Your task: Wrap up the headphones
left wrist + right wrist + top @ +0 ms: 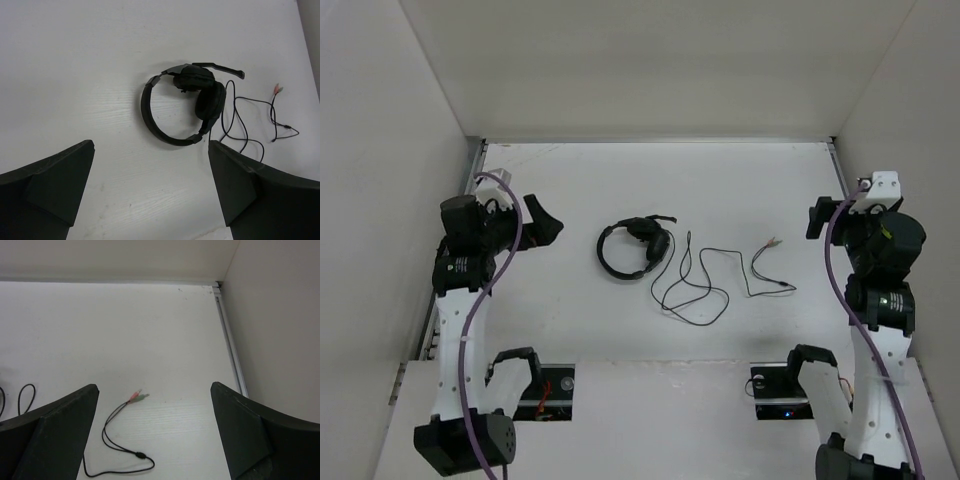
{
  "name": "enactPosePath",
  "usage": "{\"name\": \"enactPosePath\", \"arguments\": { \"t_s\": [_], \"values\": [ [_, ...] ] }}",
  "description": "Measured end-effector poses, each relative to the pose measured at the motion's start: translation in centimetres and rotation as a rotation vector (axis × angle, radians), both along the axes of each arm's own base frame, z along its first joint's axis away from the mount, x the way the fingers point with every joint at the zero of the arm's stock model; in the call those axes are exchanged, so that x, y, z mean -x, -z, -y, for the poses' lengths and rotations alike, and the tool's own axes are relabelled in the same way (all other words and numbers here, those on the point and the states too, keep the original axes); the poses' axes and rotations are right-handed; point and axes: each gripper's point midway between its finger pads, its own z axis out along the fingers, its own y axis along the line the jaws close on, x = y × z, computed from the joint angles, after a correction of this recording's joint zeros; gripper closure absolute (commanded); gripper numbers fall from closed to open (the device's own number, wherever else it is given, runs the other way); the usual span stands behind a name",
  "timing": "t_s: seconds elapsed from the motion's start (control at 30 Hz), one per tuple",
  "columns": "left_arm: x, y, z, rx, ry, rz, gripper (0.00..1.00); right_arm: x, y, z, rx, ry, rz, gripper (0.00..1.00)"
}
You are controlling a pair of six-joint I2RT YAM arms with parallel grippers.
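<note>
My left gripper descends toward the right in the top view next and straddles the headband's curve (pixel 600 246), clear of the cable (pixel 695 292), as the curve lies below that way.
The black headphones (pixel 632 248) lie flat on the white table, left of centre, with both earcups folded together and a short mic boom. Their thin black cable (pixel 695 292) snakes in loose loops to the right and ends in a pink and a green plug (pixel 773 242). My left gripper (pixel 548 222) is open and empty, left of the headphones and apart from them. The left wrist view shows the headphones (pixel 209 100) and cable (pixel 235 115) ahead of the gripper (pixel 151 146). My right gripper (pixel 816 218) is open and empty, right of the plugs (pixel 137 397), which lie ahead of it (pixel 154 388).
White walls close the table in on the left, back and right. A metal rail (pixel 230 347) runs along the right wall's foot. Both arm bases and their mounting plates (pixel 545 385) stand at the near edge.
</note>
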Motion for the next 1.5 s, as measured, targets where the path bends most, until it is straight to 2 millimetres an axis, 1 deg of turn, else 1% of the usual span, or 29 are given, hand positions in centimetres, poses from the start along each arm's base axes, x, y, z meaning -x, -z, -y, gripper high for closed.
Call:
{"name": "enactPosePath", "arguments": {
  "t_s": [0.07, 0.13, 0.17, 0.23, 0.3, 0.33, 0.4, 0.47, 0.53, 0.67, 0.8, 0.93, 1.07, 1.13, 1.17, 1.23, 1.37, 1.5],
  "values": [
    [-0.5, 0.6, 1.3, 0.011, 0.045, -0.008, 0.01, -0.6, -0.1, -0.7, -0.003, -0.029, 0.022, 0.00],
    [-0.9, 1.7, 2.3, 0.017, 0.076, -0.035, 0.02, -1.6, 1.1, -2.6, -0.011, -0.103, 0.014, 0.00],
    [-1.1, 2.5, 2.7, 0.015, 0.086, -0.056, 0.02, -2.0, 1.6, -3.5, -0.014, -0.136, 0.010, 0.00],
    [-1.3, 4.7, 3.4, -0.002, 0.097, -0.111, 0.02, -2.9, 3.0, -5.4, -0.019, -0.202, -0.014, 0.00],
    [-1.2, 7.0, 3.8, -0.024, 0.103, -0.165, 0.02, -3.7, 4.6, -6.5, -0.027, -0.242, -0.043, 0.00],
    [-0.9, 8.5, 4.0, -0.040, 0.104, -0.202, 0.03, -4.1, 5.8, -6.7, -0.031, -0.251, -0.068, 0.00],
    [-0.6, 10.1, 4.2, -0.064, 0.108, -0.243, 0.04, -4.7, 7.7, -6.9, -0.041, -0.261, -0.104, 0.00],
    [-0.2, 11.8, 4.5, -0.094, 0.112, -0.285, 0.06, -5.0, 9.2, -7.0, -0.047, -0.266, -0.137, 0.00],
    [0.0, 13.1, 4.9, -0.120, 0.121, -0.315, 0.08, -5.4, 9.9, -7.1, -0.052, -0.273, -0.154, 0.00],
    [0.1, 15.2, 5.6, -0.185, 0.133, -0.363, 0.11, -6.1, 10.5, -7.8, -0.056, -0.298, -0.163, 0.00],
    [-0.3, 16.6, 6.1, -0.243, 0.125, -0.378, 0.15, -6.3, 11.6, -8.7, -0.075, -0.324, -0.200, 0.00],
    [-0.7, 17.8, 6.4, -0.282, 0.096, -0.400, 0.18, -6.1, 12.4, -9.5, -0.107, -0.339, -0.238, 0.00],
    [-1.6, 18.9, 6.2, -0.312, 0.052, -0.419, 0.20, -5.2, 12.1, -11.3, -0.108, -0.391, -0.239, 0.00],
    [-2.3, 19.3, 6.2, -0.325, 0.033, -0.424, 0.21, -4.9, 11.9, -12.0, -0.104, -0.411, -0.236, 0.00],
    [-3.0, 19.4, 6.4, -0.331, 0.021, -0.423, 0.21, -4.9, 12.0, -12.2, -0.104, -0.415, -0.239, 0.00],
    [-4.1, 19.3, 6.7, -0.332, 0.012, -0.418, 0.21, -5.1, 12.2, -12.2, -0.107, -0.412, -0.251, 0.00],
    [-7.0, 18.7, 8.1, -0.318, -0.001, -0.386, 0.25, -5.7, 12.5, -11.4, -0.108, -0.380, -0.265, 0.00],
    [-9.0, 17.8, 9.3, -0.305, -0.006, -0.354, 0.33, -6.0, 12.5, -10.5, -0.123, -0.346, -0.264, 0.00]
  ]
}}
